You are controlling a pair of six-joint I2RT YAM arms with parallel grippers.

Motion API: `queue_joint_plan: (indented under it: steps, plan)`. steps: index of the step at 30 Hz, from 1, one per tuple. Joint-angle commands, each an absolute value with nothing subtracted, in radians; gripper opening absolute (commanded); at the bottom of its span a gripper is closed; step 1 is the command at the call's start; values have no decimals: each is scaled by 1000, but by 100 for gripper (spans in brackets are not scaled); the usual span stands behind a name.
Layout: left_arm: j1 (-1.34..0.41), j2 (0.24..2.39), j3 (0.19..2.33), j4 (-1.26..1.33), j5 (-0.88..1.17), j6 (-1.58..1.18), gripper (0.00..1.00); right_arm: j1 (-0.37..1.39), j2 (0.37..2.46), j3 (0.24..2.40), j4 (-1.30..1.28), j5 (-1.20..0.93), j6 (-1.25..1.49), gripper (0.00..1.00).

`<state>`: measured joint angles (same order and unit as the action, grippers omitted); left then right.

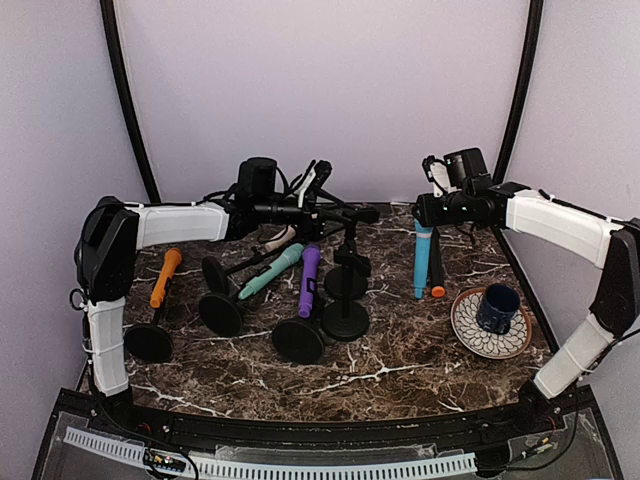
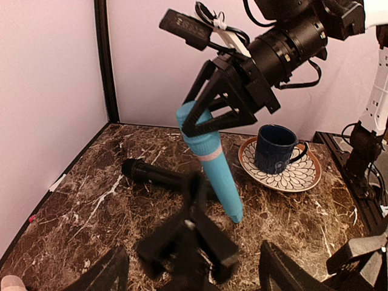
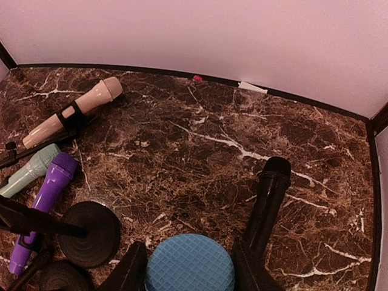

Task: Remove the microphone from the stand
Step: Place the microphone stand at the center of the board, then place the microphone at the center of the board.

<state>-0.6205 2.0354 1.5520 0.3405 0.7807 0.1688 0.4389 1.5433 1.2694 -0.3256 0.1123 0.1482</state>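
Observation:
My right gripper moves down next, easing toward the stand, to lay the blue microphone's head between the black microphone and the stand, since bare table lies there.
My right gripper (image 1: 424, 212) is shut on the head of a blue microphone (image 1: 423, 262), which hangs upright with its lower end close to the table. From the right wrist, its round head (image 3: 189, 267) fills the gap between the fingers (image 3: 130, 270). An empty black stand (image 1: 348, 262) rises at the table's middle. My left gripper (image 1: 343, 212) is at its top, open, with the blurred stand clip (image 2: 188, 239) between the wide-apart fingers (image 2: 106, 273). The left wrist also shows the blue microphone (image 2: 218, 173) in the right gripper's hold.
A black microphone (image 1: 437, 265) lies beside the blue one. A blue cup (image 1: 497, 307) stands on a patterned saucer (image 1: 470, 330) at the right. Orange (image 1: 165, 277), teal (image 1: 270, 271), purple (image 1: 309, 282) and beige (image 3: 73, 115) microphones sit on tipped stands at the left and centre.

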Motion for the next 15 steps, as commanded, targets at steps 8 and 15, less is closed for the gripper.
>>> queue_joint_plan:
  steps: [8,15]
  plan:
    - [-564,1709,1181,563,373,-43,85,359,1734,1420,-439,29,222,27]
    - [-528,1352,918,344,155,-184,94,356,1920,1534,-427,109,248,36]
